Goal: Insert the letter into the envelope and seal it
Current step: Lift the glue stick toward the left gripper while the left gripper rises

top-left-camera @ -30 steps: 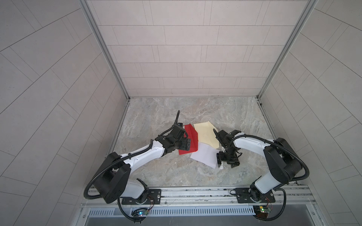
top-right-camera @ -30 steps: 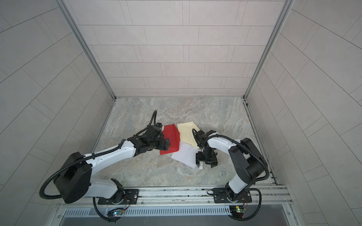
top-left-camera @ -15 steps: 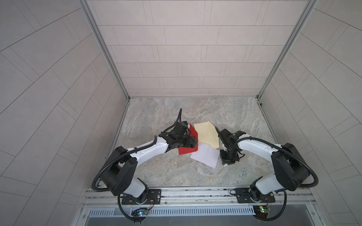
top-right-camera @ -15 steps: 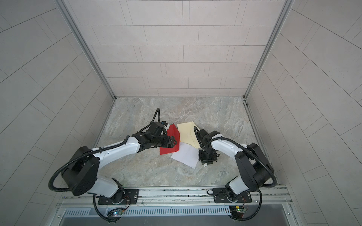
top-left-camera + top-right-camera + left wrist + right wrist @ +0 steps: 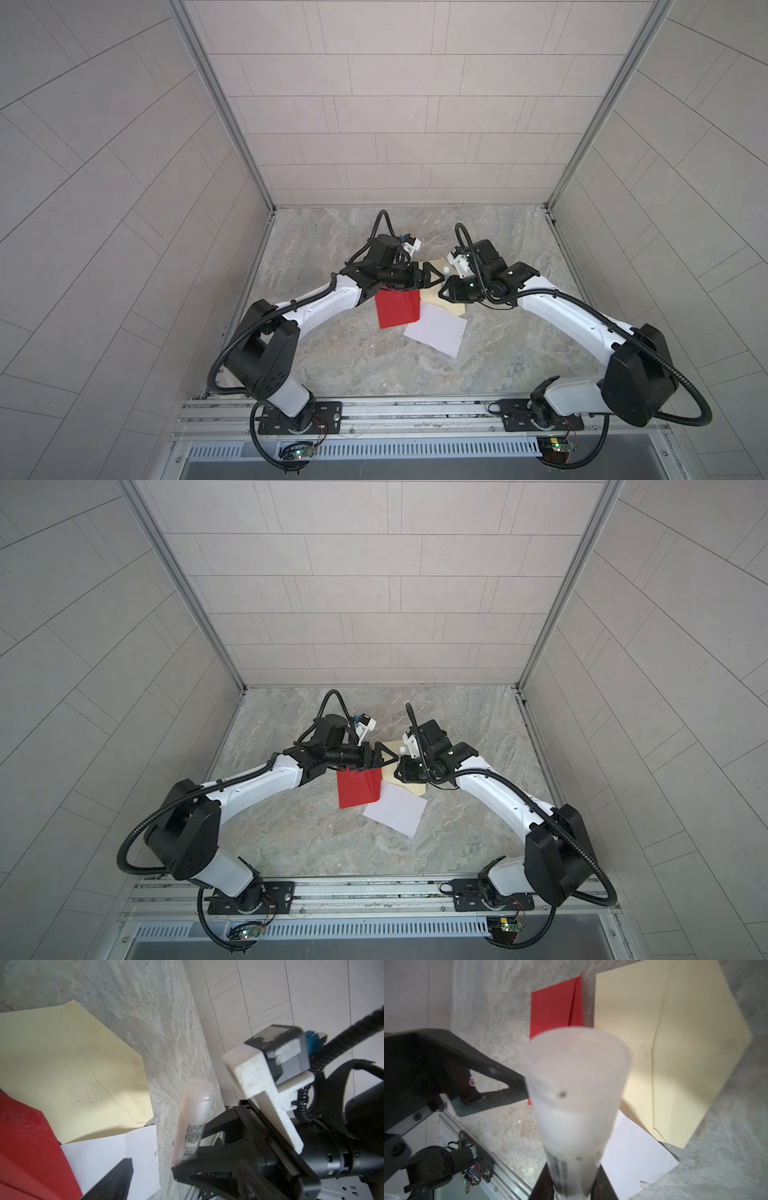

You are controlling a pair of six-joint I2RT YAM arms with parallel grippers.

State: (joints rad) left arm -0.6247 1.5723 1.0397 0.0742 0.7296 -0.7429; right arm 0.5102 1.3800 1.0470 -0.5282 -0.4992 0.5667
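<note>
The glue stick's loose end is clear and the glue stick's base is shut in my right gripper, so my left gripper needs to put its open fingers around that end and close.
The cream envelope lies flap-open on the marble floor, also seen in the wrist views. The white letter lies flat in front of it, one corner overlapping it. My right gripper is raised above the envelope and shut on the base of a translucent glue stick. My left gripper faces it, open. One of its fingers lies by the tube's side; both show in the left wrist view.
A red folded envelope-like sheet lies beside the cream envelope's left edge, under the left arm. Tiled walls close in the floor on three sides. The metal base rail runs along the front.
My right gripper shut on the glue stick by the letter and lifted it up toward the middle. My left gripper rose off the red sheet and swung to face it.
</note>
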